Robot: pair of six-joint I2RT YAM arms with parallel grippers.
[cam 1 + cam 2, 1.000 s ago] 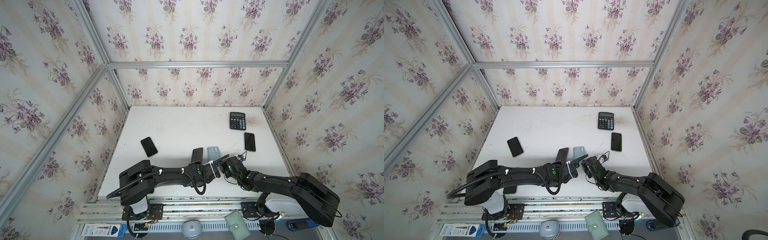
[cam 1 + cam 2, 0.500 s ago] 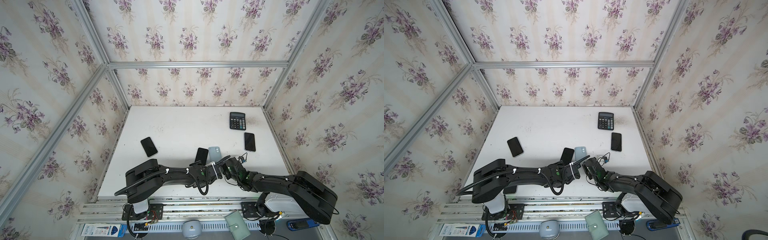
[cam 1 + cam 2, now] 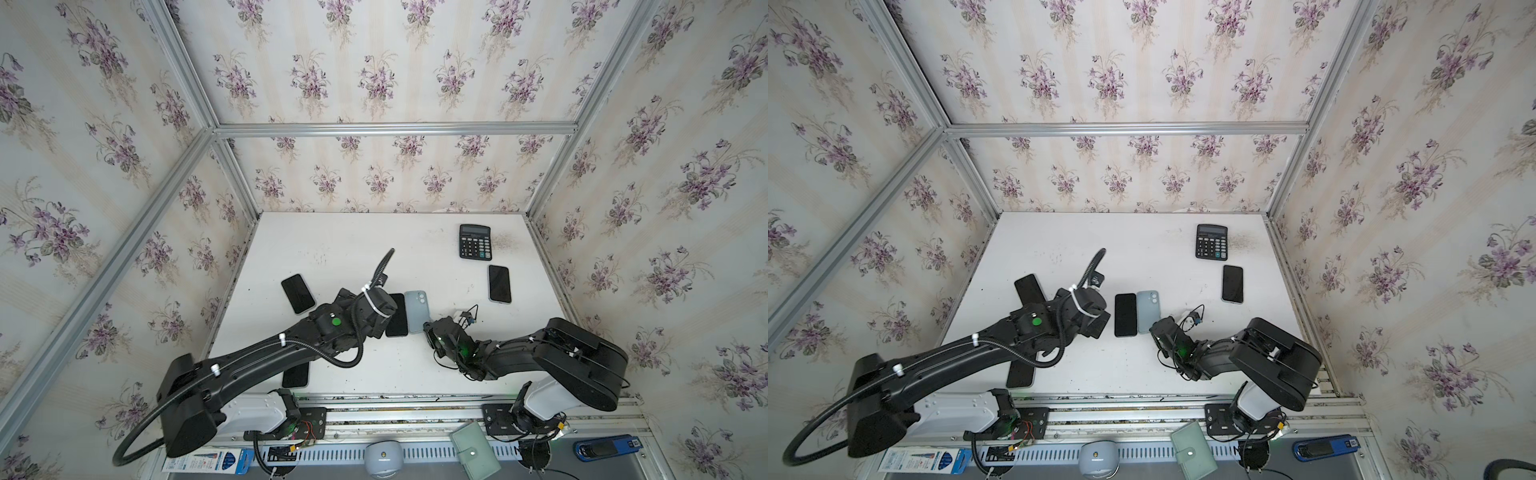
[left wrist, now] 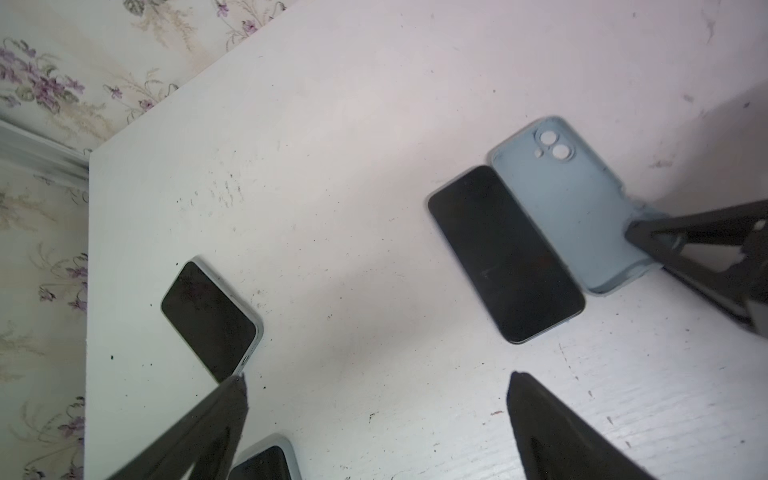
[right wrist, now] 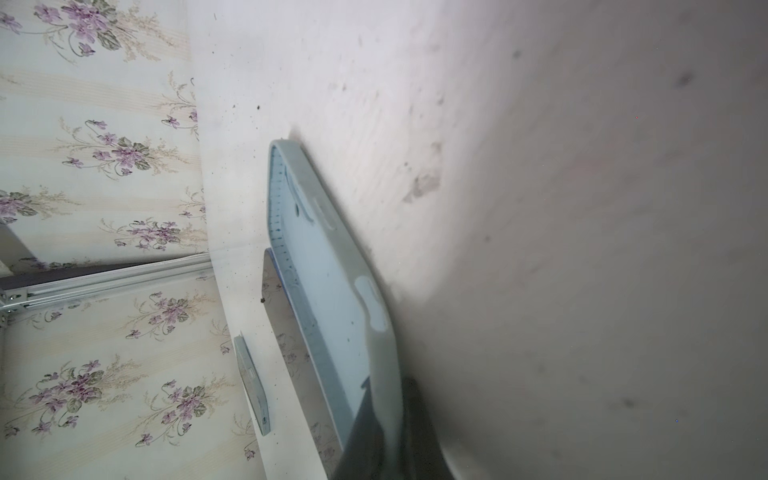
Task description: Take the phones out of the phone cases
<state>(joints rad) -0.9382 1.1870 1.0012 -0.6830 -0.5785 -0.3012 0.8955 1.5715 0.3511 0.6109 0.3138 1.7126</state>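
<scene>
My right gripper slides the case sideways along the tabletop toward where the black phone (image 3: 397,316) lies next. It then lets go of the case's near rim, because the case is empty.
The black phone (image 3: 397,316) lies flat, screen up, on the white table (image 3: 353,249), out of the phone case and touching its long side. The light blue phone case (image 3: 417,309) rests empty, inside up, with its camera cut-outs at the far end. My left gripper (image 4: 376,382) hovers open just left of the phone with nothing between its fingers. My right gripper (image 5: 388,419) is shut on the case's near rim. In the left wrist view the phone (image 4: 505,253) and the case (image 4: 569,208) lie side by side, and a right finger pinches the case's corner.
A black calculator (image 3: 475,242) sits at the back right with a dark phone (image 3: 499,283) in front of it. Another phone (image 3: 297,293) lies left of my left arm. One more (image 3: 296,376) lies under that arm near the front edge. Papered walls close three sides.
My left gripper has opened and let go of the phone, which went from tilted up to flat beside the case. The left arm drew back to the left. The right gripper kept hold.
</scene>
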